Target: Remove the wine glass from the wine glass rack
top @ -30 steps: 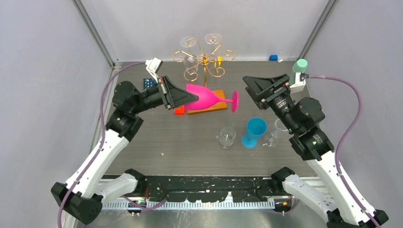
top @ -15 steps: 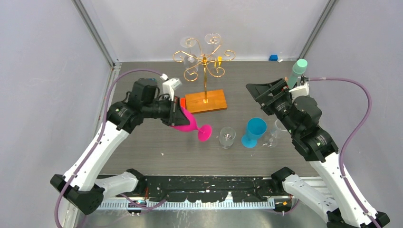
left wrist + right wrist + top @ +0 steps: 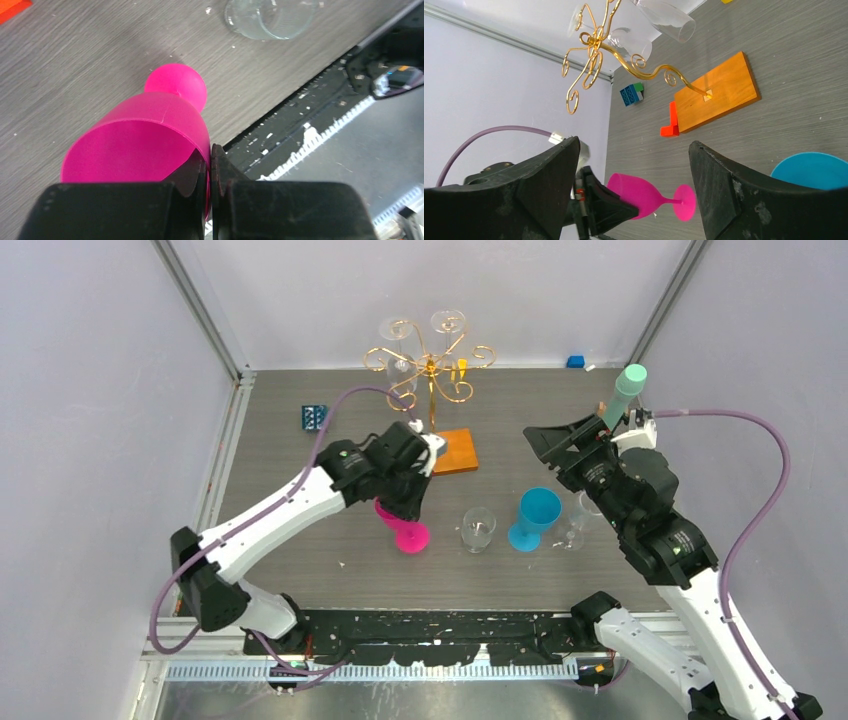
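Note:
The robot's left gripper will next move down to the right in the top view and let go of the pink wine glass's rim, because bare tabletop beside the tumbler is below on that side.
The wine glass rack (image 3: 430, 365) is gold wire with scroll arms on an orange-brown wooden base (image 3: 460, 452) at the back centre. Two clear glasses (image 3: 398, 335) hang from it. It also shows in the right wrist view (image 3: 594, 45). My left gripper (image 3: 398, 498) is shut on the rim of a pink wine glass (image 3: 408, 535) in front of the base. The glass is nearly upright, foot down at or just above the table. In the left wrist view the fingers (image 3: 225, 175) pinch the bowl's wall (image 3: 145, 135). My right gripper (image 3: 634, 145) is open and empty, raised at the right, facing the pink glass (image 3: 644, 195).
A clear tumbler (image 3: 478, 528), a blue cup (image 3: 535, 517) and a clear stemmed glass (image 3: 575, 525) stand front right of the pink glass. A red block (image 3: 670, 122) lies by the base. A dark blue brick (image 3: 314, 417) is back left, a mint-green cup (image 3: 630, 382) back right.
My left arm came down with the pink glass, turning it from lying sideways to foot down. My right arm shifted slightly.

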Tool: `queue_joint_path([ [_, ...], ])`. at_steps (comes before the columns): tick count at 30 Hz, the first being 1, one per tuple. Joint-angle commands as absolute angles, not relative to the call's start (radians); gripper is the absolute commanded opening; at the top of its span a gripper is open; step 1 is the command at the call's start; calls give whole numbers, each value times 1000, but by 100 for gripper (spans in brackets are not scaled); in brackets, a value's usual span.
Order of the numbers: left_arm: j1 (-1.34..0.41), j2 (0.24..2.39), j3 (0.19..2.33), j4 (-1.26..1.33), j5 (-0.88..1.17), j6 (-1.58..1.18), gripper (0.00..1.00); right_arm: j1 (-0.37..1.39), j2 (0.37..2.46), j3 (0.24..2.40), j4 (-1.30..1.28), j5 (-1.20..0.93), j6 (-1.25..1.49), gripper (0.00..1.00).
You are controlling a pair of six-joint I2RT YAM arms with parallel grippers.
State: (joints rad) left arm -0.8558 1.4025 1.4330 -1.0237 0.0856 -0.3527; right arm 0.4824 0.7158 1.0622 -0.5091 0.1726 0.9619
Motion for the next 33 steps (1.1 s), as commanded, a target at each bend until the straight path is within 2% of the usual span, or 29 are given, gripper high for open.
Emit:
queue_joint_path([
  [1, -943, 1481, 1516, -1004, -78, -387, 0, 485, 694, 1080, -498, 205, 936, 85],
  [12, -994, 1597, 1507, -917, -151, -433, 0, 485, 666, 1064, -522, 214, 931, 85],
  [23, -994, 1627, 1467, -835, -137, -427, 10, 485, 675, 1068, -522, 205, 940, 85],
  [27, -994, 1628, 1479, -844, -143, -424, 19, 485, 678, 1067, -523, 199, 942, 84],
  [33, -994, 1564, 1505, -836, -144, -408, 43, 485, 678, 1065, -523, 192, 949, 84],
])
